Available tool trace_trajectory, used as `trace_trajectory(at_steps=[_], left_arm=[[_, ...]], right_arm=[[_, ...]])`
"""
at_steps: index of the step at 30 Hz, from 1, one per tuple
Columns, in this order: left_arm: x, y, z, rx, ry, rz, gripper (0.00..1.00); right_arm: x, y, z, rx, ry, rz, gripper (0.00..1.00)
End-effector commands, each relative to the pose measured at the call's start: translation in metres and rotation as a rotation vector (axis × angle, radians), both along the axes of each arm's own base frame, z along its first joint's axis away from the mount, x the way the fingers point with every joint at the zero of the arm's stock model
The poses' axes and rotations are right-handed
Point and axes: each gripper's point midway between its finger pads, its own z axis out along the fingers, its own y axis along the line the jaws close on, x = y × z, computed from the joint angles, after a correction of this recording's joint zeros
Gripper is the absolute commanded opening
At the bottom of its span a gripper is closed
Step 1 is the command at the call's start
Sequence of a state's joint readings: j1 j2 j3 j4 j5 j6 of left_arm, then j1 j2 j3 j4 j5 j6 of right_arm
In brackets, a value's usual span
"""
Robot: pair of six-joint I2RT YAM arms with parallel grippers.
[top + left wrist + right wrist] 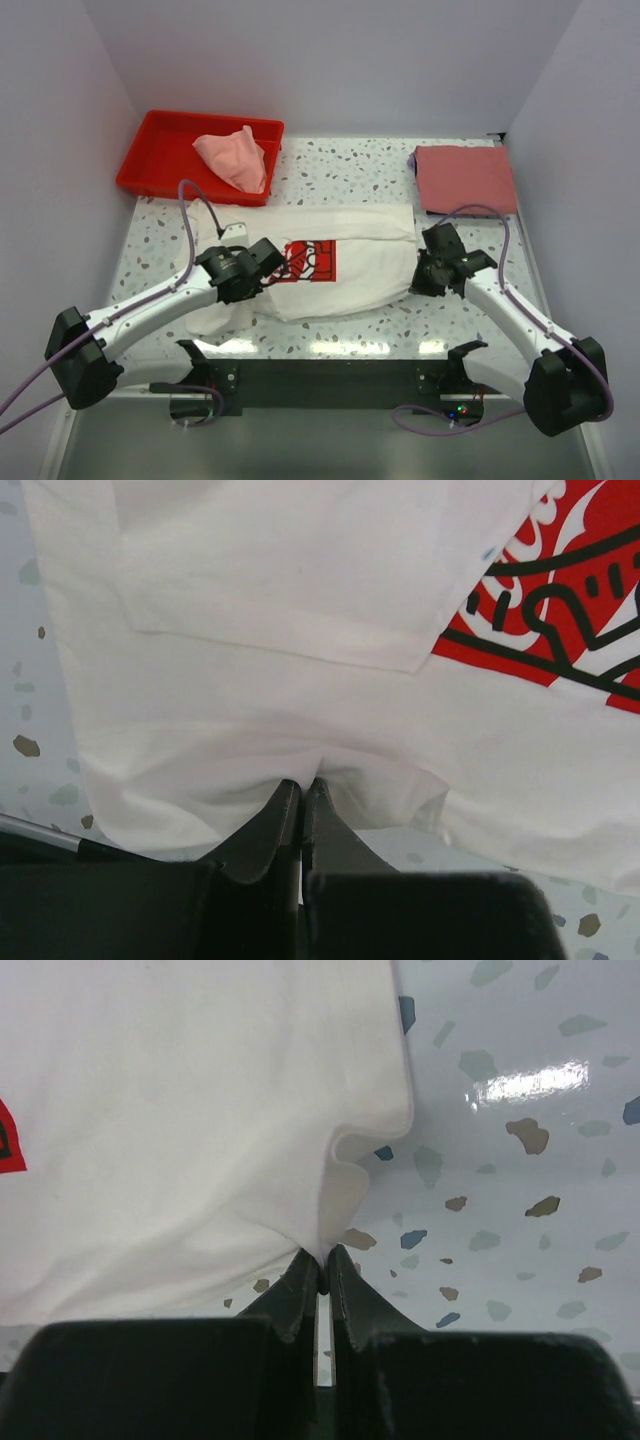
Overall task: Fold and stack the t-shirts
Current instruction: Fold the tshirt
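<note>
The left gripper moves outward with the t-shirt's near edge next, onto its folded far part by the tray, and releases, since the t-shirt's near side still lies open.
A white t-shirt point(345, 270) with a red chest print point(308, 261) lies spread across the middle of the table. My left gripper point(262, 268) is shut on the white cloth point(300, 730) near the print, its jaws pinching a fold. At the shirt's right edge my right gripper point(424, 275) is shut on the hem point(340, 1185), with cloth caught between the closed tips. A pale pink t-shirt point(235, 157) lies crumpled in the red tray point(160, 150). A dusty-red t-shirt point(466, 178) lies folded flat at the back right.
The red tray stands at the back left corner. Side walls close in the table on the left and right. Bare speckled tabletop point(350, 165) shows behind the white shirt and at its near edge point(400, 320).
</note>
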State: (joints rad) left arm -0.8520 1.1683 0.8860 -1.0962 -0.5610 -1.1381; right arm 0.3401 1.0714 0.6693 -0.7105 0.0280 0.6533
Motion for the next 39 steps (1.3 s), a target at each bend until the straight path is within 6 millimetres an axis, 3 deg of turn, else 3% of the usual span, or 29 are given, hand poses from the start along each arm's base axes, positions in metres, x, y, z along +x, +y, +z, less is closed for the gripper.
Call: trace_trajectory(at_steps=[1, 7, 12, 16, 21, 25, 33, 39], left_arm=[[0.041, -0.006, 0.026, -0.001, -0.143, -0.006, 0.02], [0.075, 0.001, 0.044, 0.002, -0.252, 0.037, 0.03], [0.098, 0.008, 0.040, 0.017, -0.257, 0.036, 0.02], [0.120, 0.004, 0.045, -0.014, -0.309, 0.032, 0.02], [0.138, 0.014, 0.050, -0.009, -0.337, 0.051, 0.02], [0.153, 0.008, 0.052, -0.043, -0.371, 0.015, 0.04], [0.185, 0.009, 0.035, -0.025, -0.343, -0.017, 0.09], [0.215, 0.017, 0.017, -0.014, -0.333, -0.010, 0.15]], right_arm=[[0.029, -0.005, 0.018, -0.051, -0.089, -0.003, 0.00], [0.048, -0.002, 0.023, -0.064, -0.126, 0.005, 0.00], [0.068, -0.006, 0.028, -0.109, -0.155, -0.011, 0.00], [0.086, -0.006, 0.035, -0.122, -0.205, -0.035, 0.00], [0.106, -0.007, 0.045, -0.134, -0.244, -0.054, 0.00], [0.119, -0.006, 0.047, -0.137, -0.256, -0.067, 0.00], [0.137, -0.006, 0.041, -0.158, -0.236, -0.075, 0.00], [0.151, -0.011, 0.021, -0.199, -0.197, -0.103, 0.02]])
